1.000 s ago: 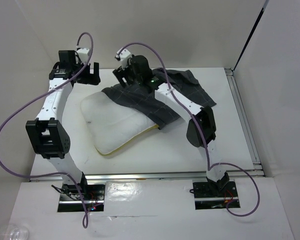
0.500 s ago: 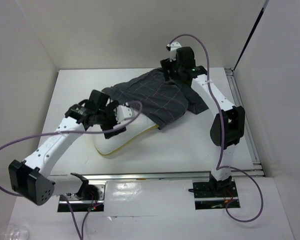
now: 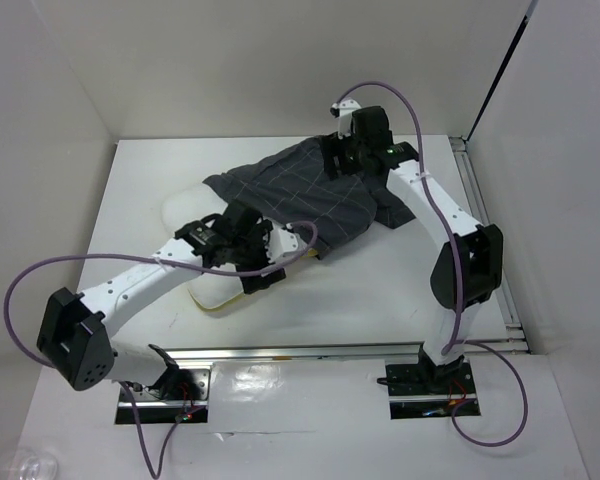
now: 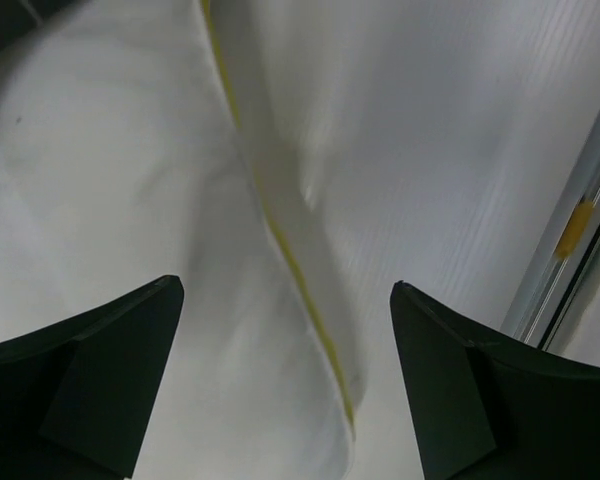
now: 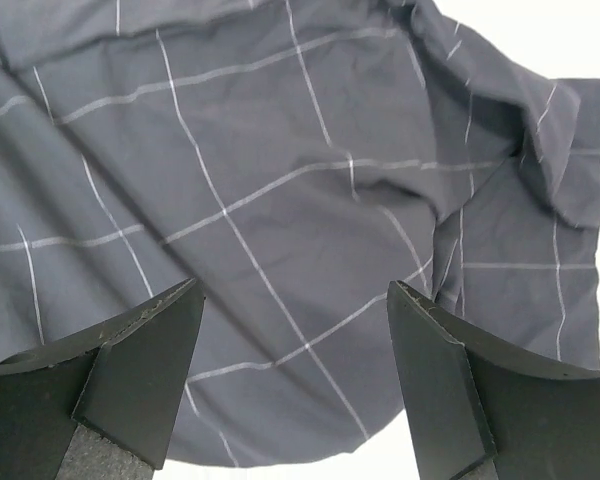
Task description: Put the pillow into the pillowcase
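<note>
The pillow's yellow near edge point(image 4: 315, 320) below already runs between my left gripper's fingers, so the left gripper lowers next with its fingers astride that edge.
The white pillow point(image 3: 184, 210) with a yellow edge point(image 3: 223, 300) lies left of centre, its far right part under the pillowcase. The dark checked pillowcase point(image 3: 315, 195) lies wrinkled across the back middle of the table. My left gripper point(image 3: 258, 262) is open and empty, hovering over the pillow's near right edge; its wrist view shows the pillow point(image 4: 110, 200) and the yellow seam point(image 4: 300, 280) between the jaws. My right gripper point(image 3: 337, 165) is open and empty above the pillowcase's far part; its wrist view shows the checked fabric point(image 5: 280, 180) below the jaws.
The white table point(image 3: 380, 280) is walled by white panels on three sides. A metal rail point(image 3: 485, 230) runs along the right edge and another point(image 3: 310, 350) along the near edge. A rail with a yellow mark point(image 4: 570, 230) shows in the left wrist view.
My left arm has swung from the far left corner down and right over the pillow's near edge. My right arm moved from the pillowcase's left part to its far right part. The pillowcase is spread no wider.
</note>
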Available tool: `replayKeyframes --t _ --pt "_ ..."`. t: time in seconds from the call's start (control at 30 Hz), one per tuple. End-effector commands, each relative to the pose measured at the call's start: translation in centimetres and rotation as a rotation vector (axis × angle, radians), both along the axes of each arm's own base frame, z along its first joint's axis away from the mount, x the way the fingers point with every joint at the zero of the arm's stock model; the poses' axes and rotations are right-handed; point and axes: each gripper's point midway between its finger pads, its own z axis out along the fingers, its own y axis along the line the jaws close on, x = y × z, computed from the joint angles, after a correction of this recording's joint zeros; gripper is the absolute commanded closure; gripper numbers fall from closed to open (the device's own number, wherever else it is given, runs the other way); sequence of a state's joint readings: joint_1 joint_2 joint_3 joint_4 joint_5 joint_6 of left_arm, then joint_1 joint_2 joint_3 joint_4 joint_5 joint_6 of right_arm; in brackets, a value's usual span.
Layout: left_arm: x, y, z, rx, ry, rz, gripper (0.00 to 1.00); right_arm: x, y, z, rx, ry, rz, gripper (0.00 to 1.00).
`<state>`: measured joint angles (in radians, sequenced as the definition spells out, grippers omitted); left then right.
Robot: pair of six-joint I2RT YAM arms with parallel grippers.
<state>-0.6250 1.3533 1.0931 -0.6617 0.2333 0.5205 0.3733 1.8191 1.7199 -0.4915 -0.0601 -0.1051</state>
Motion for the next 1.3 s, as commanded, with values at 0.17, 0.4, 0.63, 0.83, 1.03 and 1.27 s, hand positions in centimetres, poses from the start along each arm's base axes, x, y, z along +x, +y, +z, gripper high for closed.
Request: replayKeyframes --t 0.17,0.4,0.63,0.83,1.03,1.27 --pt "0.5 -1.9 -2.3 0.001 -0.211 0.143 0.0 -2.9 -1.2 2.4 0.006 -0.026 -0.006 0.18" --pt "6.2 3.2 -3.0 0.232 -0.629 0.384 0.0 -4.0 -1.5 1.7 0.004 -0.007 0.002 0.18" --pt "6.0 4.3 -5.9 0.323 -0.616 0.423 0.0 -4.1 -1.5 1.3 0.001 0.002 0.002 0.18" --pt "5.9 4.2 -8.8 0.36 -0.563 0.435 0.0 -4.0 -1.3 0.9 0.003 0.013 0.011 0.2" --pt "7.2 2.8 -10.5 0.341 -0.485 0.432 0.51 -3.9 -1.3 1.3 -0.002 0.0 0.017 0.21" --pt "10.3 1.5 -8.3 0.271 -0.379 0.426 1.0 -4.3 -1.1 1.3 0.003 0.001 0.041 0.32"
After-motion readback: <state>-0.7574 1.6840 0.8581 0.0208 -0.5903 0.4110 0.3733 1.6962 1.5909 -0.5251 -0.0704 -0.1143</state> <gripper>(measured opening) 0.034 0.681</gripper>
